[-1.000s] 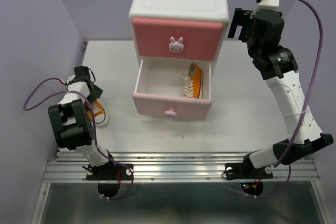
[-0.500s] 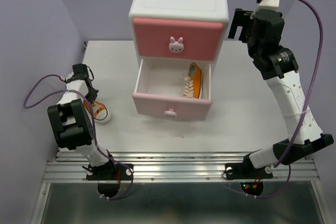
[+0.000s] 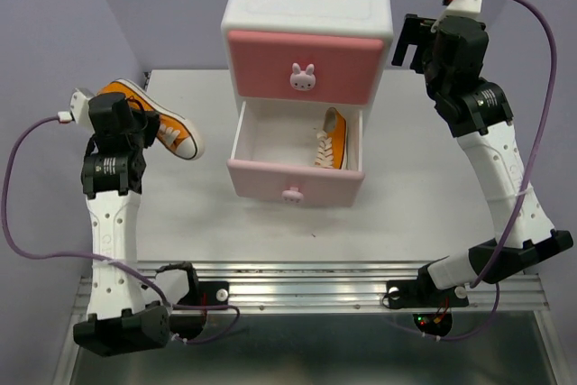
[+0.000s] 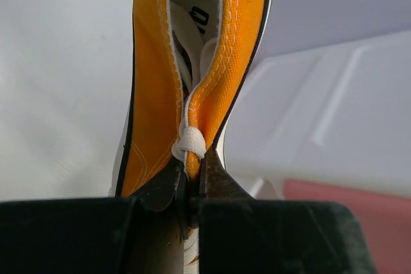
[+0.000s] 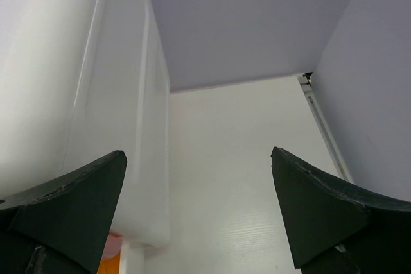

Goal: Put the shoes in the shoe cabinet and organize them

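Observation:
I should next move my left gripper across to its right in the top view, then lower and release the shoe in the lower drawer's empty space below.
An orange shoe (image 3: pixel 173 134) hangs in the air at the left, above the table, its toe toward the shoe cabinet (image 3: pixel 306 6). My left gripper (image 3: pixel 135 121) is shut on it. In the left wrist view the jaws (image 4: pixel 191 170) pinch the shoe's (image 4: pixel 154 94) opening edge beside a white lace knot. A second orange shoe (image 3: pixel 332 139) lies on its side in the open pale pink lower drawer (image 3: pixel 293 179). The deeper pink upper drawer (image 3: pixel 305 65) is closed. My right gripper (image 3: pixel 410 41) is held open and empty beside the cabinet's right wall (image 5: pixel 96 94).
The white table (image 3: pixel 433 187) extends right and in front of the cabinet. Purple walls close in the left, back and right sides. A metal rail (image 3: pixel 306 281) runs along the near edge by the arm bases. The open drawer juts toward me.
My left gripper closed on the orange shoe low at the table's front left and lifted it up. The right arm has not moved.

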`<state>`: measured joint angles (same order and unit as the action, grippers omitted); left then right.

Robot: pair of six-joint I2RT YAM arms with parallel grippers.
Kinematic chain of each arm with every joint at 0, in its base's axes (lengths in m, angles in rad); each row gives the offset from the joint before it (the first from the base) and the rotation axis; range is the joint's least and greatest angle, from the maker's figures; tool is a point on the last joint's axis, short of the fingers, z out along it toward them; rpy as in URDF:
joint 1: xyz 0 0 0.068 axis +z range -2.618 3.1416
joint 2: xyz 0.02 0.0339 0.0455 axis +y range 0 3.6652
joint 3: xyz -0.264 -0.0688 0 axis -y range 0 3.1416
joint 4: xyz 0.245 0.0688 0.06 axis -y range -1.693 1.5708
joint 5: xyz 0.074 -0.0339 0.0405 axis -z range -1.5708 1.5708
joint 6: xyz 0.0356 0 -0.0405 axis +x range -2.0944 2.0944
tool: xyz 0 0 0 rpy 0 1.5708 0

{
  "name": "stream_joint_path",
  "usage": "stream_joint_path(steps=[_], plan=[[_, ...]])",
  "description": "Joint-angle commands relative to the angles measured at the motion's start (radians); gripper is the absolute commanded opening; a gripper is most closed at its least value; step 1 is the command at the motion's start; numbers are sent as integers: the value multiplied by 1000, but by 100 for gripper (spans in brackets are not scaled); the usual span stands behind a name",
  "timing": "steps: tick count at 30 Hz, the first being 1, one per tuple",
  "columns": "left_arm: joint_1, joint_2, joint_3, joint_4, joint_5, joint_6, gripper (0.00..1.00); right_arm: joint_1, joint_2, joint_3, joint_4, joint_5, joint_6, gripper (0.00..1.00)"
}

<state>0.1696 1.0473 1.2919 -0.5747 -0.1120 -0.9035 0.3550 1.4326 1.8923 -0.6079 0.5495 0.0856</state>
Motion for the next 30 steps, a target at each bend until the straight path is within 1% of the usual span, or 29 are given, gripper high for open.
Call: stream_joint_path(steps=[1, 2, 3, 4, 5, 6, 7, 8, 9, 11, 12, 13, 14, 16, 20, 21, 24, 26, 30], plan=[[-160, -40, 82, -95, -21, -222, 0, -1, -54, 25, 17, 13, -1, 100], [-209, -38, 98, -128, -50, -283, 0, -1, -54, 27, 19, 13, -6, 100], [-287, -46, 110, -125, -83, -375, 0, -1, -52, 37, 20, 18, -7, 100], [-288, -50, 110, -110, -101, -417, 0, -1, -51, 42, 20, 17, -10, 100], [-377, -52, 115, -93, -151, -454, 0, -1, -47, 47, 22, 10, -15, 100], [-422, -46, 130, -79, -182, -512, 0, -1, -46, 51, 20, 4, -20, 100], [-465, -34, 150, -74, -211, -532, 0, -1, -44, 59, 22, 3, -24, 100], [-548, -14, 214, -86, -245, -549, 0, -1, -43, 60, 20, 3, -21, 100], [-592, 32, 252, -100, -312, -578, 0, -1, -44, 60, 20, 3, -15, 100], [-680, 78, 344, -151, -383, -616, 0, -1, -50, 54, 23, -2, -12, 100], [-759, 115, 366, -171, -444, -646, 0, -1, -60, 51, 23, 3, -10, 100], [-795, 129, 380, -204, -466, -681, 0, -1, -63, 47, 23, 7, -12, 100], [-850, 149, 380, -209, -498, -749, 0, -1, -73, 38, 23, 15, -14, 100], [-893, 158, 363, -192, -514, -829, 0, -1, -81, 31, 23, 18, -17, 100], [-972, 204, 371, -155, -560, -825, 0, -1, -101, 18, 22, 26, -26, 100], [-979, 238, 401, -169, -566, -821, 0, -1, -104, 11, 23, 30, -29, 100], [-998, 278, 417, -166, -566, -807, 0, -1, -116, 5, 22, 33, -32, 100], [-1003, 283, 371, -93, -554, -784, 0, -1, -121, -1, 23, 30, -38, 100], [-1004, 299, 313, -67, -522, -798, 0, -1, -123, -10, 22, 29, -52, 100]])
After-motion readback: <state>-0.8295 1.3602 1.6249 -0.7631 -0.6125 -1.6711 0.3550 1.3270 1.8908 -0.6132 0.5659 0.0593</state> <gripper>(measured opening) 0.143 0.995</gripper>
